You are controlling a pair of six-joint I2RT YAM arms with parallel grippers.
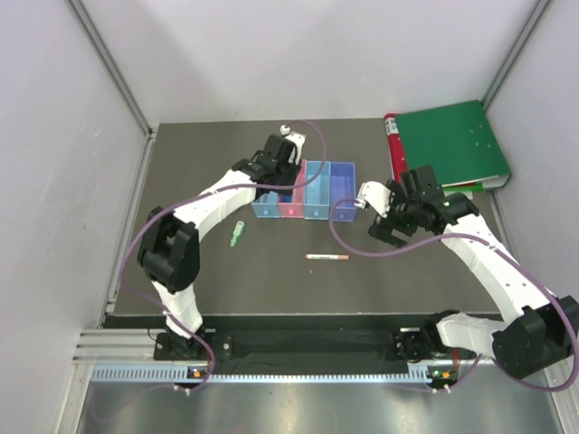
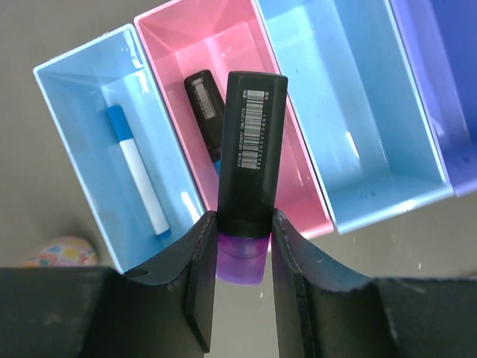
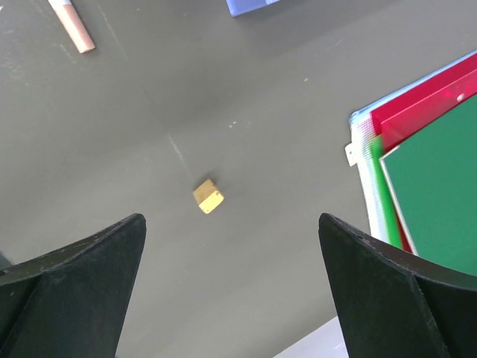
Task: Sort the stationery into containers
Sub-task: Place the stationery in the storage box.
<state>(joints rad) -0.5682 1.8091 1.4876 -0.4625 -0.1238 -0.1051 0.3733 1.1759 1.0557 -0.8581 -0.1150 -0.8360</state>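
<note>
The purple-black highlighter needs to go down into the pink bin (image 1: 297,191) next, beside the dark marker, and my left gripper will lower it there. The similar marker leaves the bin's bottom free beside it.
My left gripper (image 2: 244,246) is shut on the purple-black highlighter (image 2: 253,149) and holds it over the near end of the pink bin (image 2: 171,30). A dark marker (image 2: 203,101) lies in that bin. A blue-white pen (image 2: 138,171) lies in the left light blue bin (image 2: 67,97). The row of bins (image 1: 318,201) sits mid-table. A pale green marker (image 1: 237,233) and a thin white-orange pen (image 1: 328,258) lie on the mat. My right gripper (image 3: 231,224) is open above a tiny tan nub (image 3: 208,196).
The green binder (image 1: 448,145) on a red folder (image 1: 392,145) lies at the back right, close to my right gripper. The second light blue bin (image 2: 358,89) and the violet-blue bin (image 2: 447,74) hold nothing visible. A small round pinkish item (image 2: 63,252) lies left of the bins.
</note>
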